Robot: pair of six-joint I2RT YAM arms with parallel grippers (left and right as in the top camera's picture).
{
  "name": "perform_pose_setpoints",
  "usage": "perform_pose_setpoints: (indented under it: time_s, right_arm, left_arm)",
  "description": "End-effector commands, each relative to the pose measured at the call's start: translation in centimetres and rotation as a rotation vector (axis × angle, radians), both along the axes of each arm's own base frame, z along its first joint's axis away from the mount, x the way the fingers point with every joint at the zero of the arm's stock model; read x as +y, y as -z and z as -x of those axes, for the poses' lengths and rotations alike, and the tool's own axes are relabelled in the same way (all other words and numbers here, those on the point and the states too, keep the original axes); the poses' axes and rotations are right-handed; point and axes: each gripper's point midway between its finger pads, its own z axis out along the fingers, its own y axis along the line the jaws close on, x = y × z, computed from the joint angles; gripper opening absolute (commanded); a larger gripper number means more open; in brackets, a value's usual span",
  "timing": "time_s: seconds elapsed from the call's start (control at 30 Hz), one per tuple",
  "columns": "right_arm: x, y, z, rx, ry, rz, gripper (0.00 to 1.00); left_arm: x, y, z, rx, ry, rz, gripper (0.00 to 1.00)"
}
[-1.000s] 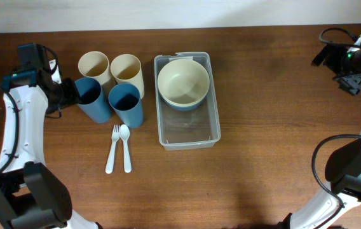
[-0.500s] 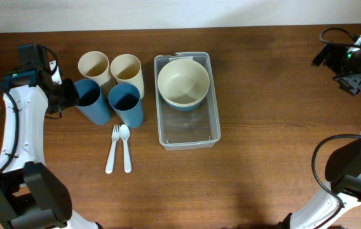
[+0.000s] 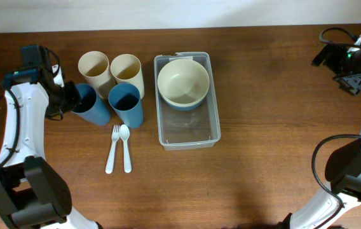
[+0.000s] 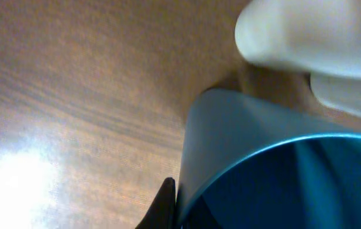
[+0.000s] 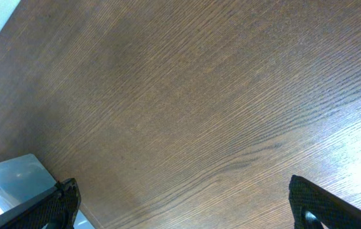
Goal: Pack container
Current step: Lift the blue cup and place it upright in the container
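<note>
The left gripper rises, crosses the cups and lowers into the container's bowl-free near end (image 3: 194, 124) next, to its right in the overhead view, to release.
The container (image 3: 190, 132) is a clear rectangular tub at the table's middle, with a cream bowl (image 3: 182, 81) stacked in a blue bowl at its far end. To its left, my left gripper (image 3: 72, 100) is shut on the left wall of a blue cup (image 3: 93, 107). In the left wrist view that blue cup (image 4: 276, 172) fills the lower right and one dark finger (image 4: 164, 205) presses its outer wall; the other finger shows inside the cup. My right gripper (image 3: 352, 75) hangs open at the far right over bare wood, and in the right wrist view the right gripper (image 5: 187, 203) holds nothing.
A second blue cup (image 3: 127, 105) and two cream cups (image 3: 95, 65) (image 3: 127, 70) stand close around the held cup. A white fork (image 3: 112, 151) and spoon (image 3: 126, 147) lie in front of the cups. The container's corner (image 5: 12, 181) shows in the right wrist view.
My left gripper's jaws have closed onto the blue cup's wall. The right arm has not moved.
</note>
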Motion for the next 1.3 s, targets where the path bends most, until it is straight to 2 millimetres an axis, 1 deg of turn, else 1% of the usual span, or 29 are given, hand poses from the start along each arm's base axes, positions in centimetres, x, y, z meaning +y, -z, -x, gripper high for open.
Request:
perform_pose_setpoints:
  time_s: [0.0,0.17,0.3,0.37,0.47,0.57,0.63,0.73,0.87,0.97,1.13,1.27]
  right_arm:
    - [-0.2,-0.1,0.1,-0.001,0.001,0.01,0.99]
    - [-0.2,-0.1,0.1,-0.001,0.001,0.01,0.99]
    - [-0.2,-0.1,0.1,0.0,0.001,0.011,0.99]
    - [-0.2,-0.1,0.1,-0.001,0.001,0.01,0.99]
    - [-0.2,-0.1,0.1,-0.001,0.001,0.01,0.99]
    - [-0.2,-0.1,0.1,0.0,0.001,0.011,0.99]
    - [-0.2,-0.1,0.1,-0.001,0.001,0.01,0.99]
    - [-0.2,-0.1,0.1,-0.001,0.001,0.011,0.99]
    - [-0.2,-0.1,0.1,-0.001,0.001,0.01,0.99]
    - [-0.2,-0.1,0.1,-0.001,0.001,0.01,0.99]
    - [-0.2,-0.1,0.1,-0.001,0.001,0.011,0.99]
    - [-0.2,-0.1,0.1,-0.001,0.001,0.01,0.99]
  left_arm:
    - [-0.2,-3.8,-0.6,-0.066,0.013,-0.001,0.01]
    - [-1.3,-9.8,0.6,-0.104,0.035,-0.006,0.01]
    - [-3.2,-14.9,2.2,-0.153,0.075,-0.005,0.01]
    - [-4.9,-17.5,3.1,-0.193,0.115,0.003,0.01]
    - [-8.8,-21.1,4.0,-0.281,0.219,0.047,0.01]
    - [-12.7,-23.8,4.8,-0.359,0.335,0.055,0.01]
    - [-15.0,-24.7,5.3,-0.39,0.405,0.047,0.01]
    - [-16.7,-24.6,5.7,-0.386,0.44,0.005,0.01]
    - [-18.5,-24.4,5.9,-0.386,0.485,0.009,0.01]
    - [-19.4,-23.4,5.8,-0.349,0.51,0.012,0.01]
    - [-22.3,-19.7,4.1,-0.259,0.573,0.015,0.01]
    - [-25.8,-16.2,2.4,-0.199,0.641,0.021,0.01]
